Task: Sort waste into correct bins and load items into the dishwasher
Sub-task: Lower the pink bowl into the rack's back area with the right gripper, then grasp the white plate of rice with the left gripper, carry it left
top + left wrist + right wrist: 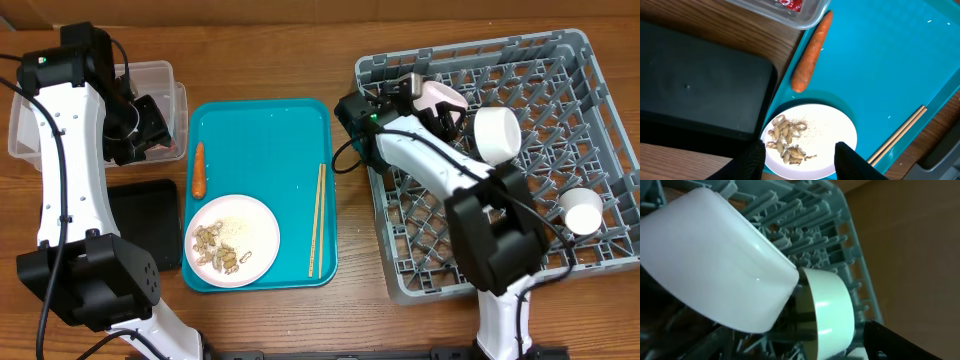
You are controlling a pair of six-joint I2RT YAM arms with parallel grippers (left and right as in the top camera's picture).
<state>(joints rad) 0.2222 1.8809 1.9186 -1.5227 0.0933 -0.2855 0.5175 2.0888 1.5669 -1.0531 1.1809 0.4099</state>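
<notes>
My left gripper should go down across the teal tray, onto the plate's rim facing the chopsticks.
A round white plate with beige food scraps lies on the teal tray, with an orange carrot and wooden chopsticks beside it. My left gripper is open and empty, high beside the clear tub; in the left wrist view its fingers frame the plate and scraps. A red wrapper lies in the tub. My right gripper is open inside the grey dish rack, next to a pale-pink bowl and a white bowl. A white cup stands in the rack.
The flat black tray lies left of the teal tray, below the tub. In the right wrist view a large bowl and a second bowl lean among the rack's pegs. Bare wooden table surrounds everything.
</notes>
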